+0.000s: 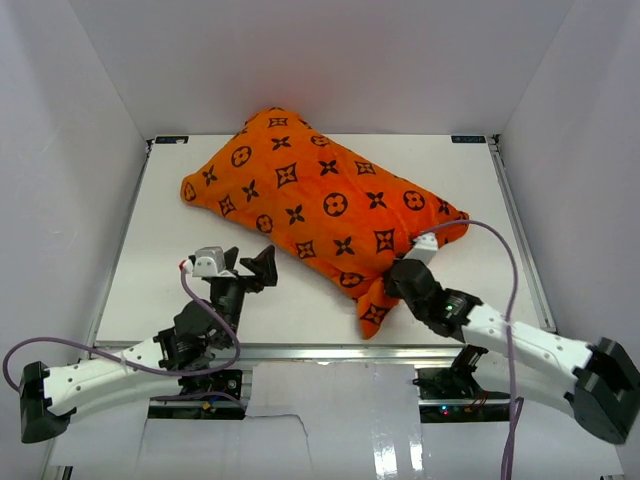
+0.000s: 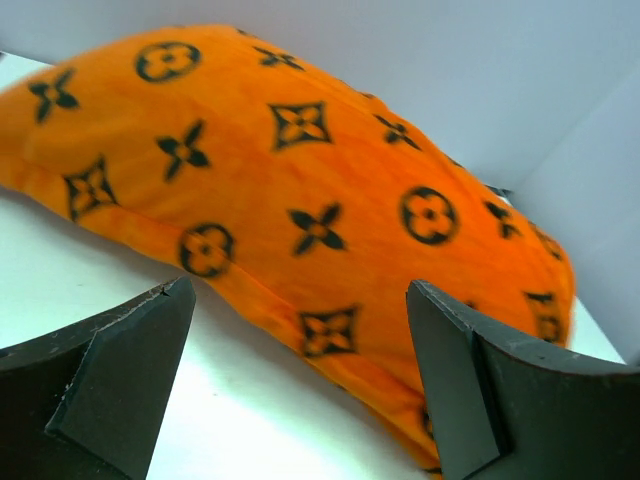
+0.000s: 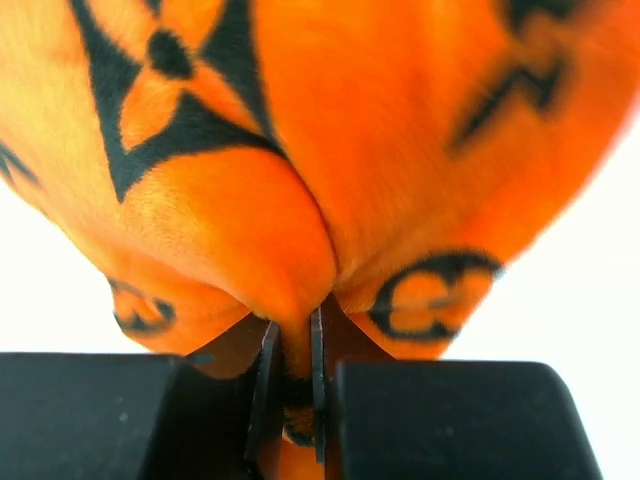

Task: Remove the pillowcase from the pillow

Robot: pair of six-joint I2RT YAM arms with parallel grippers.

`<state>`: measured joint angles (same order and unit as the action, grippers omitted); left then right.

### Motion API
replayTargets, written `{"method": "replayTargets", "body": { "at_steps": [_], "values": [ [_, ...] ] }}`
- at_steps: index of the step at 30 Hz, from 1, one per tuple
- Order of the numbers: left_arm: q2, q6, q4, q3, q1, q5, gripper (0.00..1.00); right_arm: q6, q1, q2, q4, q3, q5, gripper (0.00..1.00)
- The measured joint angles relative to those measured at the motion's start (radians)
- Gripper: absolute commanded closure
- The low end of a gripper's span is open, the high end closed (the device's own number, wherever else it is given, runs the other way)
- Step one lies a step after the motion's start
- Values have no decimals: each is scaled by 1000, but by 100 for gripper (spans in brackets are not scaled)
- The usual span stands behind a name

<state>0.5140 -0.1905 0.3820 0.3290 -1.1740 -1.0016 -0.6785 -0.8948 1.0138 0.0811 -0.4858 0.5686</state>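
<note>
The pillowcase's other end is pinched by my right gripper, so I will bring my left gripper outward, to the left in the top view and down onto the pillowcase's loose end [image 1: 202,183] [image 2: 30,118].
The orange pillowcase [image 1: 320,210] with black motifs lies diagonally across the white table, stuffed full; the white pillow is hidden inside it. My right gripper [image 1: 400,277] is shut on a fold of the pillowcase at its near right end; the right wrist view shows the orange fabric [image 3: 300,180] pinched between the jaws [image 3: 290,345]. My left gripper [image 1: 250,263] is open and empty, just left of the pillowcase's near edge, not touching it. In the left wrist view the pillowcase [image 2: 300,190] fills the frame beyond the spread fingers [image 2: 130,370].
White walls enclose the table on three sides. A metal rail [image 1: 300,350] runs along the near edge. Purple cables [image 1: 500,260] loop from both arms. Bare white table [image 1: 150,270] lies left of the pillowcase.
</note>
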Motion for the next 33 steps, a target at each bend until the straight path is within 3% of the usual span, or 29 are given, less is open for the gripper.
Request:
{"method": "replayTargets", "body": {
  "at_steps": [7, 13, 17, 20, 22, 25, 30, 33],
  "values": [
    [61, 27, -19, 124, 15, -130, 2, -69, 143, -389, 124, 101, 121, 92],
    [151, -138, -328, 403, 139, -109, 2, 15, 190, -416, 192, 55, 161, 92],
    [361, -240, -554, 636, 240, -43, 2, 69, 190, -433, 206, 29, 164, 92],
    [536, -310, -674, 731, 380, 108, 2, 94, 191, -461, 214, 29, 169, 92],
    [628, -359, -719, 721, 499, 225, 2, 109, 194, -470, 217, 29, 174, 92],
    [682, -433, -736, 582, 636, 339, 2, 129, 195, -454, 217, 26, 173, 92],
    [578, -471, -655, 331, 755, 506, 2, 160, 201, -412, 217, 10, 166, 92],
    [474, -499, -511, 187, 933, 656, 2, 171, 202, -420, 217, 8, 154, 92]
  ]
}}
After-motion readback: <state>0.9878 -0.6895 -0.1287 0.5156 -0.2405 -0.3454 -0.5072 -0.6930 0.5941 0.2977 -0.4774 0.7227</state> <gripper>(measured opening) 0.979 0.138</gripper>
